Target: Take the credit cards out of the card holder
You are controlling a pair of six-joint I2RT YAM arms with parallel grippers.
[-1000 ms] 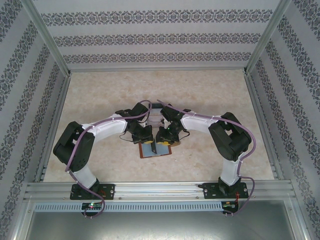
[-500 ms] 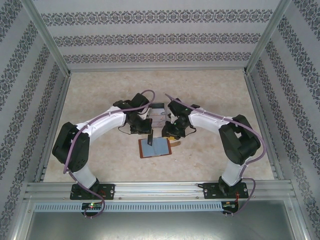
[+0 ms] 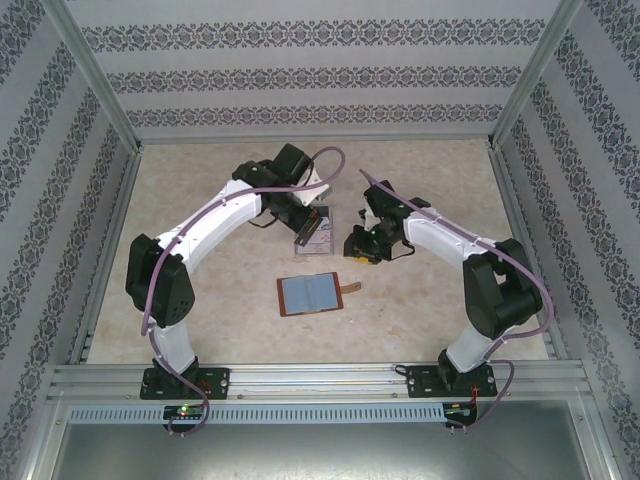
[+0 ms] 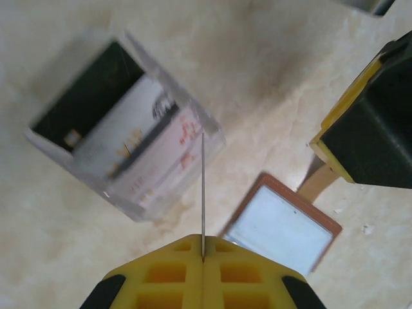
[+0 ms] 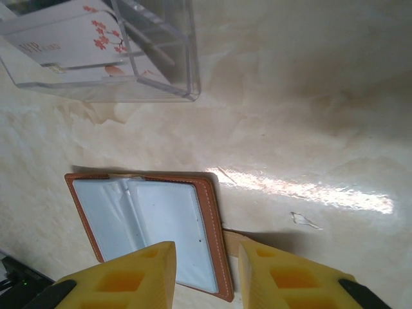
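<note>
My left gripper turns, moves outward over the dark card [image 4: 90, 96] and lowers to release next, because my card hangs at an angle to the cards in the rack [image 4: 122, 132].
The card holder [image 3: 308, 294] lies open on the table, brown leather with grey-blue pockets [image 5: 151, 222] and a snap tab [image 5: 233, 239]. My left gripper [image 4: 203, 256] is shut on a credit card [image 4: 203, 193], seen edge-on as a thin line. It hangs above the table next to a clear acrylic rack [image 4: 122, 132], with the card holder [image 4: 283, 225] below and to the right. Other credit cards [image 5: 71, 38] stand in the rack. My right gripper [image 5: 206, 264] is open with nothing between its fingers, above the card holder's right edge. In the top view the left gripper [image 3: 297, 228] and right gripper [image 3: 358, 248] flank the rack [image 3: 320, 225].
Patterned walls and aluminium rails enclose the beige table [image 3: 430, 320]. The right gripper's black and yellow body [image 4: 370, 129] hangs close to the right of the left gripper's card. Bare tabletop lies to the left, right and front of the card holder.
Both arms have risen and drawn back from the card holder toward the far side. The left gripper has carried the card up next to the rack; the right has moved off to the right.
</note>
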